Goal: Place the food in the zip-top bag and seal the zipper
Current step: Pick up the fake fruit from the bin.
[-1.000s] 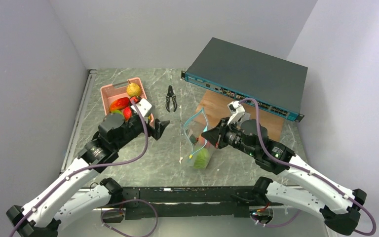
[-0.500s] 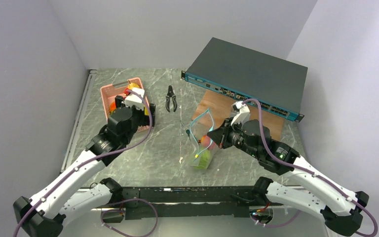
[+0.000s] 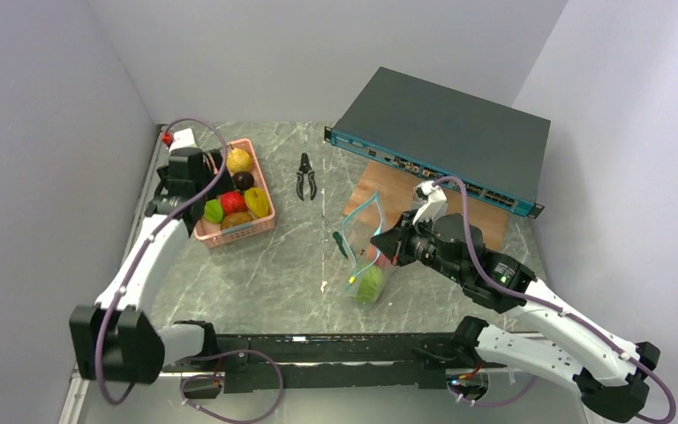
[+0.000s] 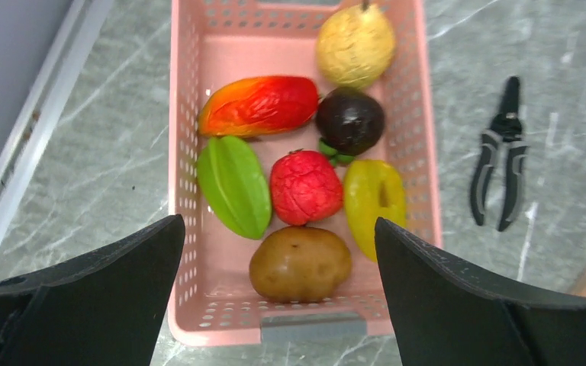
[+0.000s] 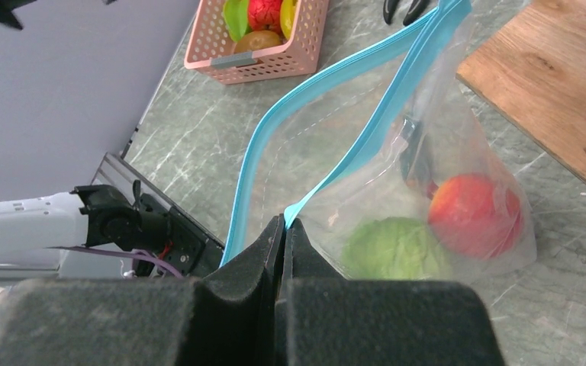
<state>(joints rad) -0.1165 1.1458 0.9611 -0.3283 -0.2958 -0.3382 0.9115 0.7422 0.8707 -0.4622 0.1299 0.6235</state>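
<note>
The fingers of my open left gripper are still well above the food, so I will lower my left gripper into the pink basket [image 4: 177, 191] around the red fruit [image 4: 305, 188] next.
The food lies in a pink basket [image 4: 177, 191]: a yellow pear [image 4: 355, 46], a red-orange fruit [image 4: 259, 104], a dark fruit [image 4: 349, 120], a green starfruit [image 4: 234, 185], a red fruit [image 4: 305, 187], a yellow pepper [image 4: 374, 202] and a brown potato [image 4: 300, 263]. My left gripper [image 4: 278, 305] hangs open and empty above the basket. My right gripper [image 5: 284, 223] is shut on the teal zipper [image 5: 366, 145] of the clear zip-top bag [image 3: 366, 256], whose mouth gapes. Inside the bag lie a green food [image 5: 397, 248] and a red-orange fruit [image 5: 473, 213].
Black pliers [image 3: 306, 177] lie right of the basket [image 3: 229, 231]. A dark network switch [image 3: 441, 137] stands at the back right on a wooden board [image 3: 406, 199]. Grey walls enclose the left, back and right.
My left arm has swung from mid-table back and left to above the basket, open and empty. My right gripper has kept hold of the bag's zipper, almost still.
</note>
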